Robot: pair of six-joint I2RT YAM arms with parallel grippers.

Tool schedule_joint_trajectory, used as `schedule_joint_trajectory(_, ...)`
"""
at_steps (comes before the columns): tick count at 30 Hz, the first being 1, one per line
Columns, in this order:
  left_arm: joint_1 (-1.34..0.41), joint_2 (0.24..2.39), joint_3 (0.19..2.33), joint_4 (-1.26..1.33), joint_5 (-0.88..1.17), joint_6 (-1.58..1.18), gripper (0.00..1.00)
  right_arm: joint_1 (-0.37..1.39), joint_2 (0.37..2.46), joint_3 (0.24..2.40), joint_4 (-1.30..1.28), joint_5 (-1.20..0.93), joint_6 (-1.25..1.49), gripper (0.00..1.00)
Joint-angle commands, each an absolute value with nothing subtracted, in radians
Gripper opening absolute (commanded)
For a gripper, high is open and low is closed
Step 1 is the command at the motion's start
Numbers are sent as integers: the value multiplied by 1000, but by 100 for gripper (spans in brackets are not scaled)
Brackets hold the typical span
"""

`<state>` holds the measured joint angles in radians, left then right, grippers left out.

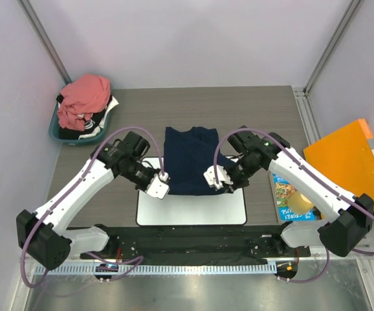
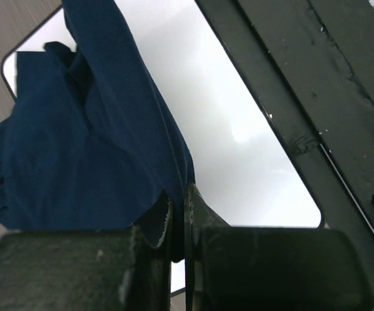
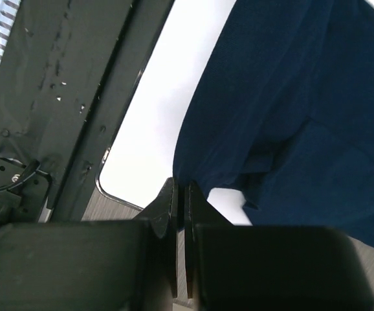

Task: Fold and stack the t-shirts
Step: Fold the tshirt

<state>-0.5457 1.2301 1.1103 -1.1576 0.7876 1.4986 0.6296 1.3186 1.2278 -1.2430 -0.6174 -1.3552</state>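
I should next carry the navy t-shirt's pinched edge outward with my right gripper, down over the navy t-shirt's far end (image 1: 206,135), and let go, as that end lies spread beyond the mat.
A dark navy blue t-shirt (image 1: 190,155) lies partly folded over the far half of the white mat (image 1: 191,208). My left gripper (image 1: 163,176) is shut on its near left edge, and my right gripper (image 1: 211,175) is shut on its near right edge. In the left wrist view the gripper (image 2: 179,193) pinches navy cloth (image 2: 77,162) above the mat (image 2: 239,116). In the right wrist view the gripper (image 3: 181,183) pinches the cloth (image 3: 290,129), which hangs in folds over the mat (image 3: 167,97). A salmon-pink t-shirt (image 1: 83,97) is heaped in a basket at the far left.
The teal basket (image 1: 56,131) holds other dark clothes under the pink shirt. A flat orange panel (image 1: 345,162) and a colourful booklet (image 1: 289,197) lie at the right. A black rail (image 1: 193,236) runs along the near edge.
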Motion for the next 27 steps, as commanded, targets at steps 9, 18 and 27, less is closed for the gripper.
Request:
schedule_joint_trajectory(9,-535,1183,1114,-964,643,1361,0,621,1337,1299,-1218,-378,-1341,1)
schedule_joint_trajectory(18,-509,1258,1141,-790,575,1350,0,548,1434,1437,-1069,-322,-1374,1)
schedule_joint_trajectory(27,-472,1325,1183,-677,538,1355,0,514,1497,1470,-973,-327,-1414,1)
